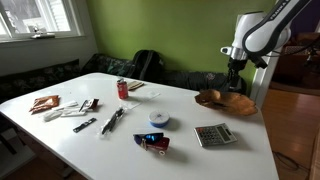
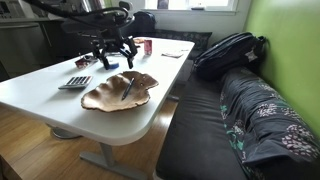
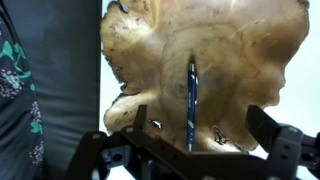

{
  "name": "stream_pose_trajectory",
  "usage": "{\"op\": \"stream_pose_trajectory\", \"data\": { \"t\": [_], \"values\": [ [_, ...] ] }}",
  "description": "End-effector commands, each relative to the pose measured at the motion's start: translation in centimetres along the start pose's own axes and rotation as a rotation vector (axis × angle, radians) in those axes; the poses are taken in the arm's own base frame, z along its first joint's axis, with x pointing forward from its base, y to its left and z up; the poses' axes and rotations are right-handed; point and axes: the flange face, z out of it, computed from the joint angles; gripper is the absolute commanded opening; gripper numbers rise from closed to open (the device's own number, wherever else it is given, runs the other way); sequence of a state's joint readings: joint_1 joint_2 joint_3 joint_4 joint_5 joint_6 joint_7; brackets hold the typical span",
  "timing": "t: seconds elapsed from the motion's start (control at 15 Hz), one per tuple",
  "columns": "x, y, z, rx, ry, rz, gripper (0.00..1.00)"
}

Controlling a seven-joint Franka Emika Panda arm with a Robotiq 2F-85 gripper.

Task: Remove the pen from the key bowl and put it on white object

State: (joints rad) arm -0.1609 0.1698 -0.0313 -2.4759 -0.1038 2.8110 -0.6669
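Note:
My gripper lowers into the key bowl (image 2: pixel 117 92) to the blue pen's body next.
The key bowl (image 2: pixel 117 92), a wide shallow brown wooden bowl with an irregular rim, lies at the table's end; it also shows in an exterior view (image 1: pixel 224 100) and fills the wrist view (image 3: pixel 210 50). A blue pen (image 3: pixel 191 100) lies in it, seen too in an exterior view (image 2: pixel 128 88). My gripper (image 3: pixel 200 125) hovers above the bowl, open and empty, fingers either side of the pen; it shows in both exterior views (image 1: pixel 235 70) (image 2: pixel 103 60). The white object (image 1: pixel 159 119), a small round puck with a bluish patch, sits mid-table.
A grey calculator (image 1: pixel 212 135) lies near the bowl, also in an exterior view (image 2: pixel 75 82). A red can (image 1: pixel 123 89), a dark pen (image 1: pixel 113 119), flat packets (image 1: pixel 70 111) and a dark wrapper (image 1: pixel 153 143) lie on the white table (image 1: pixel 60 135). A bench with a backpack (image 2: pixel 228 50) flanks the table.

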Motion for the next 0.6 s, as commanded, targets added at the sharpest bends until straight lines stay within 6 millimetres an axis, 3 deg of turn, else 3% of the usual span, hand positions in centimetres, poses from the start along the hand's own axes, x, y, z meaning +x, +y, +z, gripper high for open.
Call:
{"op": "stream_pose_trajectory", "data": {
  "t": [0.0, 0.33, 0.53],
  "values": [
    [0.7, -0.6, 4.0, 0.093, 0.066, -0.102, 1.00],
    [-0.5, 1.8, 7.3, 0.089, 0.036, -0.081, 1.00],
    [-0.2, 2.0, 8.7, 0.098, 0.041, -0.059, 1.00]
  ]
}}
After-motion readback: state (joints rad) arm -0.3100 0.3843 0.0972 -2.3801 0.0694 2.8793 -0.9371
